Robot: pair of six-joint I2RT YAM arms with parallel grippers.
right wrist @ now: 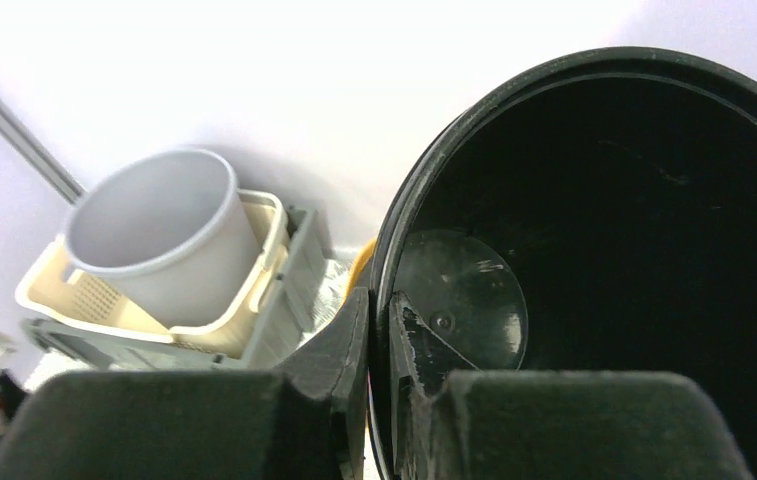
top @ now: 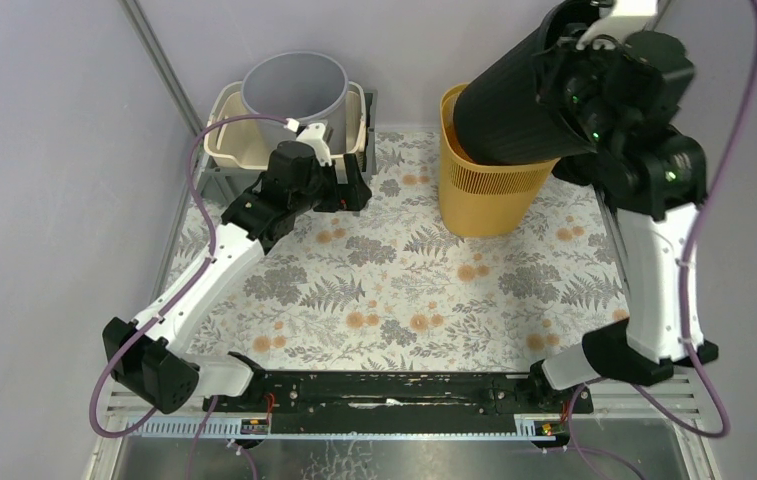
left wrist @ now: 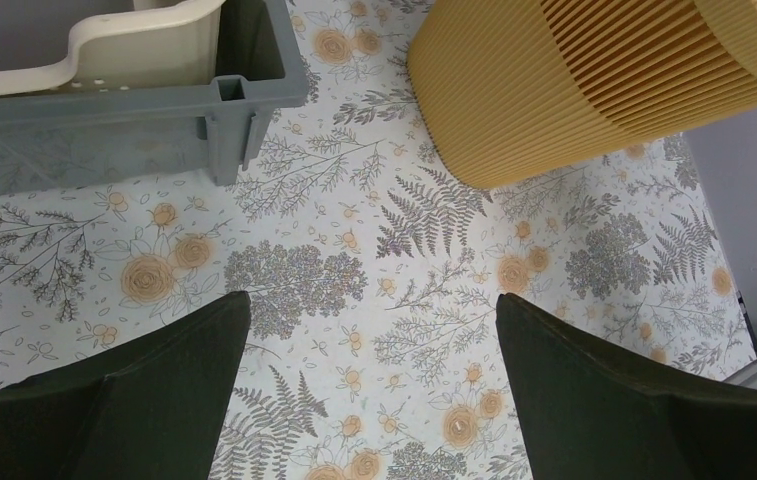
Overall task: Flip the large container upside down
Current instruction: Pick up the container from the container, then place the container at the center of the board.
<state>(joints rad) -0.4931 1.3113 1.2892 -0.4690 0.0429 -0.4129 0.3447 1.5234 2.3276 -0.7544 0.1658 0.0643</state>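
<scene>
My right gripper draws back and down next. It then lays the black bucket in front of the orange basket and releases it, because the floral mat (top: 404,282) lies bare there.
The large container (top: 514,100) is a black bucket, held in the air and tilted on its side. Its base end dips into the mouth of an orange ribbed basket (top: 489,195). My right gripper (top: 566,50) is shut on its rim at the upper right. In the right wrist view the rim is pinched between the two fingers of the right gripper (right wrist: 379,310), one finger inside the black container (right wrist: 604,250) and one outside. My left gripper (top: 354,185) hangs open over the floral mat (left wrist: 374,230), and nothing lies between the fingers of the left gripper (left wrist: 372,300).
A grey bucket (top: 294,95) stands in a cream basket (top: 229,145) inside a grey crate (left wrist: 104,110) at the back left, close to the left gripper. The orange basket (left wrist: 594,80) stands at the back right. Walls close in on both sides.
</scene>
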